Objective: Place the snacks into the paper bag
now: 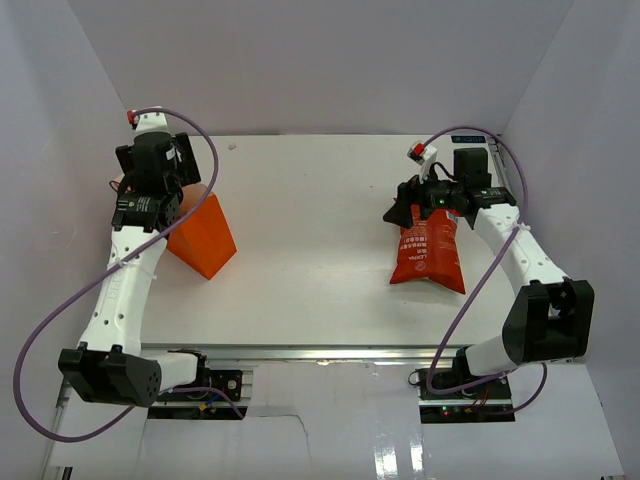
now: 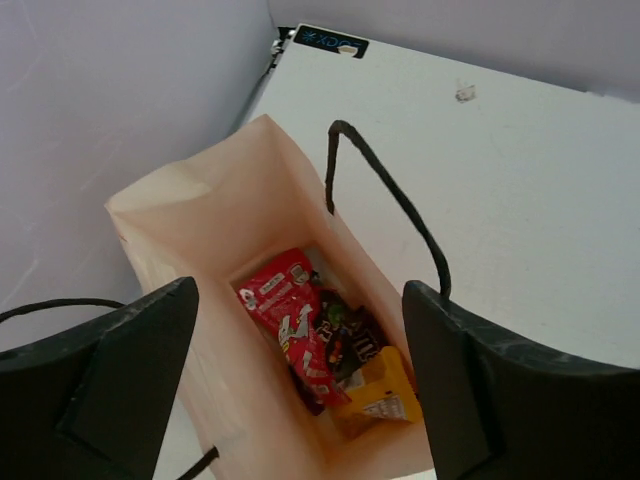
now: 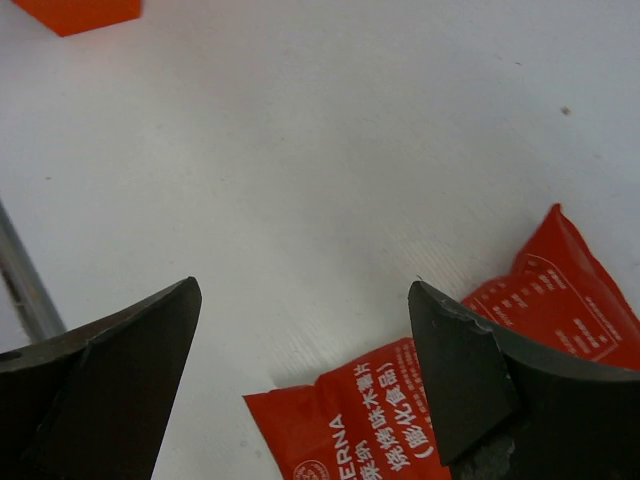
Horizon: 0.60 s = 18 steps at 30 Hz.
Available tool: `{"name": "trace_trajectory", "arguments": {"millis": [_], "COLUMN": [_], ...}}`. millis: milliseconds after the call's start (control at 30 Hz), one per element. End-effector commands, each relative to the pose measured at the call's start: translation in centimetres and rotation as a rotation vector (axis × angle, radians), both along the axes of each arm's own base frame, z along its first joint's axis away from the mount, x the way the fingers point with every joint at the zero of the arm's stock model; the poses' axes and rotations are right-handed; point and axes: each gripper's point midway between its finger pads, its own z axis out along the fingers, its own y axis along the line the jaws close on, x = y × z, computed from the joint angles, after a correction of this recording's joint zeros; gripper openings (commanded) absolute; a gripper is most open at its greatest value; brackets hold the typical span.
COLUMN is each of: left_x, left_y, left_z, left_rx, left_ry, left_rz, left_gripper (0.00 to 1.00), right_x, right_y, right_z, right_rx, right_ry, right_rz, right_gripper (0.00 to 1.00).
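Note:
My right gripper swings to the right in the top view and down onto the crisp bag's far end (image 1: 452, 216) next, since tabletop is between its fingers.
The orange paper bag (image 1: 205, 240) stands at the left of the table. In the left wrist view I look down into its peach inside (image 2: 240, 210). At its bottom lie a red-pink wrapped sweet (image 2: 285, 310), a dark brown sweet pack (image 2: 352, 342) and a yellow candy pack (image 2: 385, 390). My left gripper (image 1: 158, 203) hangs open and empty above the bag's mouth (image 2: 300, 375). The large red-orange crisp bag (image 1: 428, 255) lies flat at the right. My right gripper (image 1: 404, 212) is open and empty just above its top edge (image 3: 300, 370), with the crisp bag (image 3: 400, 425) below the fingers.
The bag's black cord handles (image 2: 390, 200) arch over its mouth. White enclosure walls stand close on the left (image 1: 60, 150) and right. A corner of the orange bag shows at the top left of the right wrist view (image 3: 80, 12).

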Motion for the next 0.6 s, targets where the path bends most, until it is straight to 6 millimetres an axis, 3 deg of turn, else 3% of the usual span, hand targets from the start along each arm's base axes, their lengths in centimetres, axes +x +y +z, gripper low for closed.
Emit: {"name": "trace_trajectory", "arguments": {"millis": [0,33,133,267,300,367,400,500,567], "left_x": [-1.0,-1.3,-2.9,-5.5,-5.8,-7.2,-7.4,-9.0,-9.8], "left_y": [-1.1,-1.5,-3.5,-6.5,-7.3,-9.7,-10.5,-12.8,-13.7], "left_z": [3.2,3.7,5.6,7.8,7.4,7.6,6.3,5.3,3.7], "left_rx": [-0.079,-0.110,-0.191,-0.314,-0.334,-0.404,-0.428,-0.515,-0.567], "left_ry": [-0.101,-0.121,-0.177,-0.264,-0.265,-0.278,-0.252,-0.234,-0.200], "left_rz": [-0.048,-0.057,-0.155,-0.307,-0.344,-0.471,-0.505,-0.615,-0.650], "left_gripper": [0.95,0.98,0.98,0.98,0.98,0.98,0.98,0.98,0.98], "right_x": [2.1,3.1,4.3,5.4,5.2,5.0,4.8,5.2,6.1], "right_y": [-3.1,-4.6,-7.0,-13.3,-14.3,-13.9,-14.7,-15.9,-16.5], "right_z": [0.5,0.2,0.1,-1.7,-2.6,-3.6,-3.8,-3.8,-3.4], "right_rx": [-0.107,-0.167,-0.223,-0.395,-0.413,-0.368,-0.336,-0.213,-0.130], "right_ry": [-0.035,-0.046,-0.058,-0.054,-0.030,0.033,0.063,0.138,0.189], "right_rz": [-0.202,-0.296,-0.440,-0.796,-0.812,-0.751,-0.756,-0.787,-0.829], "right_gripper": [0.90,0.90,0.90,0.90,0.90,0.91,0.91,0.93,0.93]}}
